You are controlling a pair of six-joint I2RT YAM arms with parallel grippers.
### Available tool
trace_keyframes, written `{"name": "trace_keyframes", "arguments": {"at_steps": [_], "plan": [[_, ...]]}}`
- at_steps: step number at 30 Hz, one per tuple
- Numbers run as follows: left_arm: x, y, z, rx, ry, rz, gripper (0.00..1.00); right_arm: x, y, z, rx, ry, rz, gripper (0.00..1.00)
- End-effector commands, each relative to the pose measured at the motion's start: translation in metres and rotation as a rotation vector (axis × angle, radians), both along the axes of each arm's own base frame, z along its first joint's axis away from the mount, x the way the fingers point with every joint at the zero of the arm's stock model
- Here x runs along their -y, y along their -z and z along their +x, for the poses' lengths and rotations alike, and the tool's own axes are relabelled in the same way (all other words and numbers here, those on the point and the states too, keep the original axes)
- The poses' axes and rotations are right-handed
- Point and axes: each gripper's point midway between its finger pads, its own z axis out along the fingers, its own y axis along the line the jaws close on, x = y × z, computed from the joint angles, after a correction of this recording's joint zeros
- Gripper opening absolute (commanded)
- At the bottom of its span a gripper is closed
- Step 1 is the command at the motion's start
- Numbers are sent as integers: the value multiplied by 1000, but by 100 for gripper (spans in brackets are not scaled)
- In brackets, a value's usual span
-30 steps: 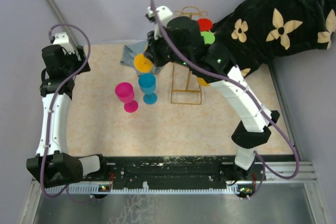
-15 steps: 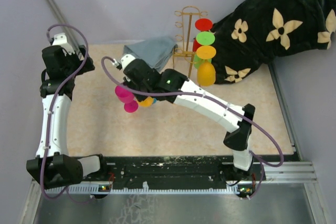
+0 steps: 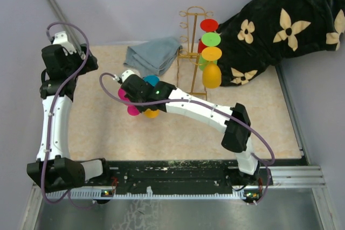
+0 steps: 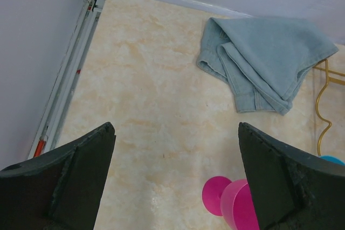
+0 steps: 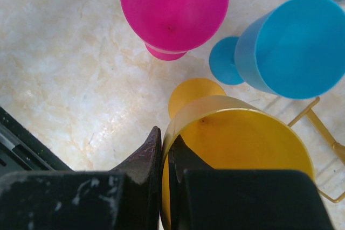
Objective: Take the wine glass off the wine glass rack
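Note:
My right gripper should move almost straight down next, then release the orange wine glass's rim. The orange wine glass (image 3: 151, 113) is upright close beside the pink glass, but still above the table.
The gold wire wine glass rack (image 3: 190, 36) stands at the back of the table, with red, green and orange glasses (image 3: 211, 53) hanging on its right side. My right gripper (image 3: 144, 100) is shut on the rim of an orange wine glass (image 3: 151, 113). In the right wrist view the gripper (image 5: 164, 152) pinches the wall of the upright orange glass (image 5: 242, 149), one finger inside and one outside, with its foot low over the table. My left gripper (image 4: 178, 179) is open and empty above the table at the far left (image 3: 67, 60).
A pink glass (image 5: 172, 6) and a blue glass (image 5: 294, 47) stand right beside the held glass. A folded blue-grey cloth (image 3: 153, 55) lies behind them. A black flowered blanket (image 3: 280, 25) covers the back right. The rack's base wire (image 5: 318, 117) is near.
My right arm has swung from the rack leftward and down, carrying the orange glass to beside the pink and blue glasses. The left arm has stayed put.

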Motion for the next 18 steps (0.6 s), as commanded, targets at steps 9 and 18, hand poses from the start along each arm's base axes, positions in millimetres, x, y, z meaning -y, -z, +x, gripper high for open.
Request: {"name": "trace_keyframes", "arguments": {"at_steps": [9,18], "plan": [[8,-19,3,42,46,-15,100,4,32,24,-48,90,43,0],[12,-23,5,45,61,-30,100,-5,47,28,-93,65,33,0]]}}
